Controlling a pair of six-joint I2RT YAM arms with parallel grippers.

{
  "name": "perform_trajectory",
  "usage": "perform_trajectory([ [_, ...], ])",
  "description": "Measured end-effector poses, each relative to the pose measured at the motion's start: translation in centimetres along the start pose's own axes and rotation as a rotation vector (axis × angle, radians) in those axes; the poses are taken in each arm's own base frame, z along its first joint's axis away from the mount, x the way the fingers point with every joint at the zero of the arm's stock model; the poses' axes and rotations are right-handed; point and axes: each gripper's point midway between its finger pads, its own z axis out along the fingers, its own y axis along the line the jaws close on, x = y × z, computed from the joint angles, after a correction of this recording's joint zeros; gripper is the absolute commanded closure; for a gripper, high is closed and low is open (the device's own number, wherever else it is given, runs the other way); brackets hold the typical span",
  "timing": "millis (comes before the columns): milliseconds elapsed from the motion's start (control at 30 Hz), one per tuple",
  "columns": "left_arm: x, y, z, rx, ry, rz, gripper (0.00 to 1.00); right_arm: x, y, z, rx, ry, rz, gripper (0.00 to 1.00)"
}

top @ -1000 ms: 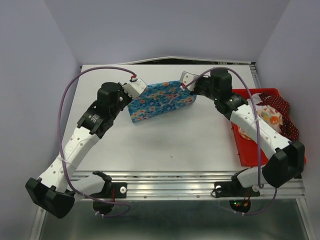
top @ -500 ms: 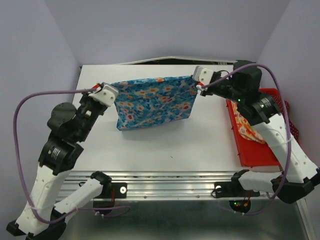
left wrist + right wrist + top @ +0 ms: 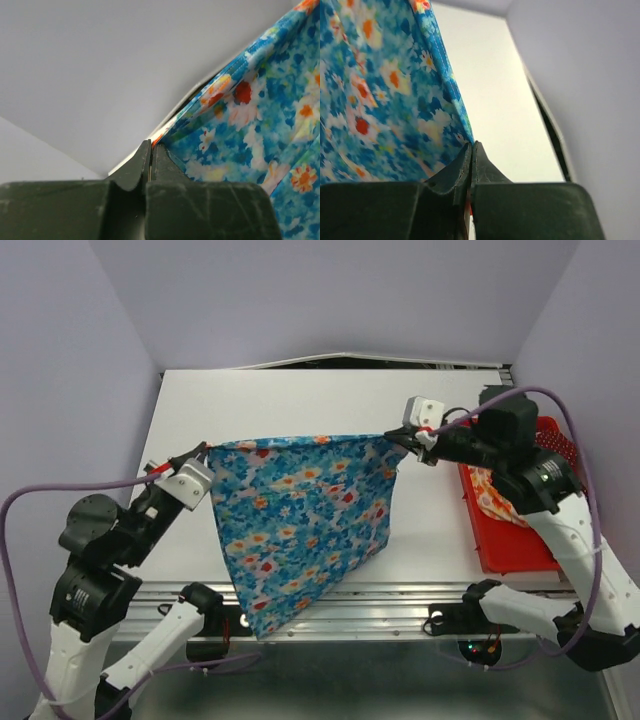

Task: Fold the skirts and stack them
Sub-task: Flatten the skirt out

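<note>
I will move my left gripper outward and down toward the bare white tabletop and release the skirt's corner while still above it, as the skirt's lower tip hangs past the table's near edge.
The blue skirt with multicoloured flowers [image 3: 300,520] hangs in the air, stretched out between both arms above the table's front half. My left gripper [image 3: 203,451] is shut on its left top corner, and my right gripper [image 3: 396,438] is shut on its right top corner. The cloth's lower tip droops past the table's near edge. In the left wrist view the blue skirt [image 3: 260,115] runs off from the shut left gripper [image 3: 151,146]. The right wrist view shows the blue skirt [image 3: 385,95] pinched in the shut right gripper [image 3: 471,146]. The cream-white skirt with orange flowers [image 3: 492,495] lies in the red tray [image 3: 500,550], with a bit of the dark red dotted skirt [image 3: 560,443] behind my right arm.
The red tray sits at the table's right edge under my right arm. The white table [image 3: 300,400] is walled in by pale lilac panels at the back and sides. A metal rail [image 3: 380,605] runs along the near edge by the arm bases.
Both arms have lifted the blue skirt off the table, pulled it toward the near edge and spread apart. It went from a narrower hanging sheet to a wide hanging sheet.
</note>
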Motion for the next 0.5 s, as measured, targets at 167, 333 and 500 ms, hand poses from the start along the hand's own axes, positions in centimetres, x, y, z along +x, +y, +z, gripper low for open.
perform_trajectory([
  [167, 7.0, -2.2, 3.8, 0.013, 0.190, -0.002, 1.00, 9.6, 1.6, 4.1, -0.011, 0.209, 0.123, 0.99],
  [333, 16.9, -4.5, 9.9, 0.015, 0.445, 0.047, 1.00, 20.5, 1.4, 8.5, 0.025, 0.463, 0.210, 0.99],
  [500, 26.4, -5.9, 16.5, 0.059, 0.640, 0.031, 1.00, 30.4, 0.3, 11.8, 0.058, 0.629, 0.301, 0.99],
])
